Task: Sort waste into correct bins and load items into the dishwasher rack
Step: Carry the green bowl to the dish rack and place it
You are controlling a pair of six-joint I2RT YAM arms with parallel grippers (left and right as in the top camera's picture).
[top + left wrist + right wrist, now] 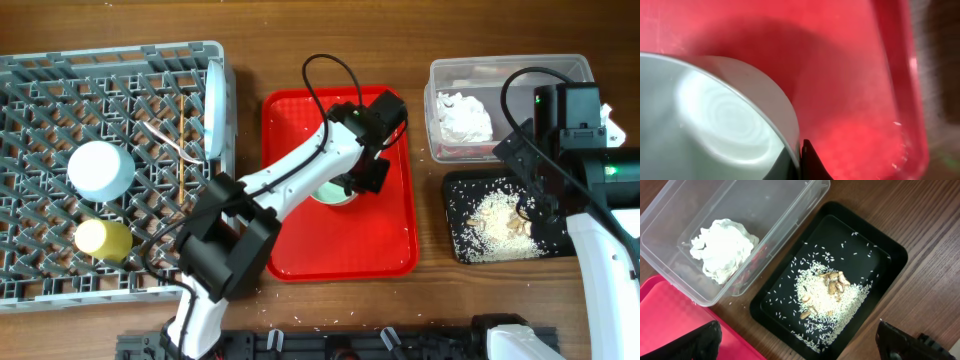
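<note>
The rack's empty far wires are to the left of the pale blue plate in the overhead view. My left gripper needs to lift, swing and tilt the bowl onto them and release it.
A pale green bowl (pixel 333 192) (pixel 715 125) stands on the red serving tray (pixel 385 250). My left gripper (pixel 356 180) (pixel 801 159) is shut on its rim, one finger inside and one outside. The grey dishwasher rack (pixel 30 290) holds an upright pale blue plate (pixel 215 105), an upturned bowl (pixel 100 168), a yellow-green cup (pixel 103 238) and chopsticks (pixel 181 172). A crumpled napkin (pixel 465 115) (pixel 722 250) lies in the clear tub (pixel 505 68) (pixel 805 207). Rice and beige scraps (pixel 495 218) (pixel 827 295) lie in the black tray (pixel 458 245) (pixel 892 247). My right gripper (pixel 805 345) hangs open above that tray's near edge.
The red serving tray (pixel 855 75) (pixel 670 310) sits between the rack and the two bins. A few rice grains (pixel 440 262) lie on the wooden table (pixel 330 30) beside the black tray. The right arm (pixel 570 130) covers part of both bins in the overhead view.
</note>
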